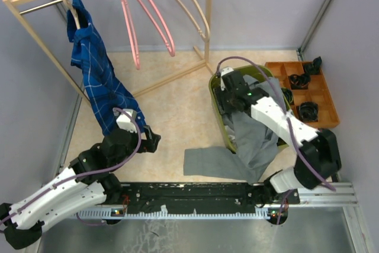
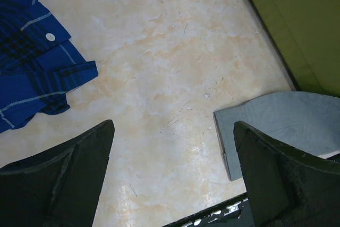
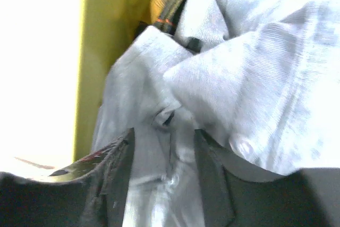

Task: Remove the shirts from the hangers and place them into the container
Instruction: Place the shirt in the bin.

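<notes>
The robot's right gripper should next lift out of the container (image 1: 217, 109), then move back and down to the cuff of the spilling grey sleeve.
The grey shirt (image 1: 256, 141) lies crumpled in the olive-green container (image 1: 217, 109), and part of it spills over the near rim onto the table. My right gripper (image 3: 162, 143) is down in the container with its jaws parted and a loose fold of grey shirt (image 3: 249, 78) between them. A scrap of yellow-and-black cloth (image 3: 169, 1) shows beneath. The blue checked shirt (image 1: 98, 81) hangs from a pale hanger (image 1: 66, 1) on the rod. My left gripper (image 2: 172, 131) hovers open and empty over bare table, between the blue shirt (image 2: 32, 73) and the grey shirt (image 2: 281, 120).
Two pink hangers (image 1: 127, 22) and a pale wood one (image 1: 189, 4) hang bare on the rod of the wooden rack (image 1: 35, 34). An orange compartment tray (image 1: 328, 96) with black items sits right of the container (image 2: 297, 25). The rack's foot bar (image 1: 172, 78) crosses the table.
</notes>
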{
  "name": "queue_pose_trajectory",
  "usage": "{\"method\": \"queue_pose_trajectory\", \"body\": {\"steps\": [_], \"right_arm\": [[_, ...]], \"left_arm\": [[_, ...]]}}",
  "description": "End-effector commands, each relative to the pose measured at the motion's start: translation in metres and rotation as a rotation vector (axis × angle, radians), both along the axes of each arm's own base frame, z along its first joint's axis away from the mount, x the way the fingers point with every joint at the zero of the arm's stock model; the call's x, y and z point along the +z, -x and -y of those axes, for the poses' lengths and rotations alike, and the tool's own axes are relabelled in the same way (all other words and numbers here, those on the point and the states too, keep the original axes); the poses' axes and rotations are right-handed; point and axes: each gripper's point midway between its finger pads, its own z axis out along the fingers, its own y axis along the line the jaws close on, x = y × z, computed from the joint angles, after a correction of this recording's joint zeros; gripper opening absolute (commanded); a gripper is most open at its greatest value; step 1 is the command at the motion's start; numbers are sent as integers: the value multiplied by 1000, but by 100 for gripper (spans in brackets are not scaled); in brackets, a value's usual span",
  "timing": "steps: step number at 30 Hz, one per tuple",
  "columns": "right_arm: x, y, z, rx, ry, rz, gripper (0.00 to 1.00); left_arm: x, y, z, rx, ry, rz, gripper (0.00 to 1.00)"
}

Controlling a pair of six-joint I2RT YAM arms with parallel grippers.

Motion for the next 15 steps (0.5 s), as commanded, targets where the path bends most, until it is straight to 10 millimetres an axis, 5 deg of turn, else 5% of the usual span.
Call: {"method": "queue_pose_trajectory", "body": {"steps": [1, 4, 9, 15], "right_arm": [[100, 15, -12, 97, -180, 182, 57], [130, 37, -23, 196, -299, 238, 69], [148, 92, -51, 425, -512, 234, 73], [129, 162, -85, 710, -637, 222, 73]], "left_arm": [[10, -2, 0, 10, 23, 19, 99], [10, -2, 1, 7, 21, 17, 99], [10, -2, 2, 5, 18, 14, 99], [12, -2, -2, 27, 21, 18, 99]]}}
